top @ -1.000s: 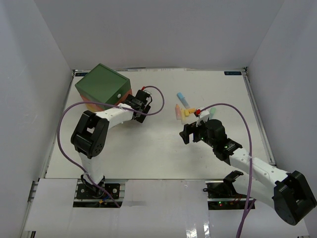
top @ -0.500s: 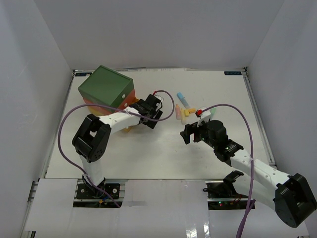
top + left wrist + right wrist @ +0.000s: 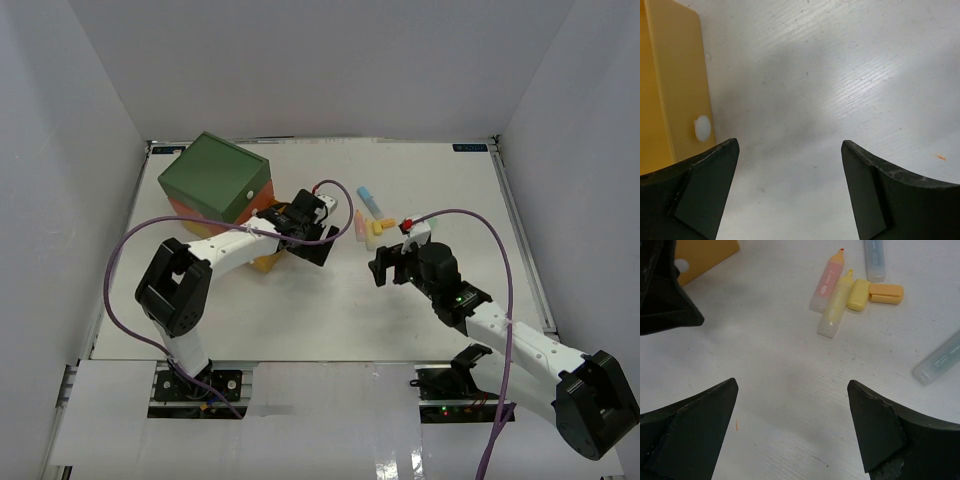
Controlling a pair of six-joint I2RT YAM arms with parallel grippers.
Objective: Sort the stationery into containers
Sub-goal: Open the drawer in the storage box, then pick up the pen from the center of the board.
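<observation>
The lone pale green marker is below. My right gripper will move toward the right in the right wrist view, over the marker, turn to its slant and go down.
The stationery is a cluster of stubby markers (image 3: 370, 218) at the middle back of the table. The right wrist view shows a pink marker (image 3: 826, 284), a yellow marker (image 3: 836, 309), a yellow-orange piece (image 3: 875, 294), a pale blue marker and a pale green marker. The containers are drawers of a cube chest (image 3: 212, 178) with a green top at the back left. Its yellow drawer (image 3: 675, 85) with a white knob (image 3: 702, 128) sits just left of my left gripper (image 3: 790, 145). That gripper (image 3: 320, 245) is open and empty. My right gripper (image 3: 792, 385) is open over bare table, short of the markers.
White walls enclose the table (image 3: 300, 300) on three sides. Purple cables (image 3: 130, 250) loop off both arms. My left gripper's dark finger (image 3: 665, 295) shows at the upper left of the right wrist view, close to my right gripper (image 3: 385, 268).
My left gripper has swung right and slightly nearer, away from the chest front toward the table's middle. A yellow drawer edge now shows under the left arm. The right arm has barely shifted.
</observation>
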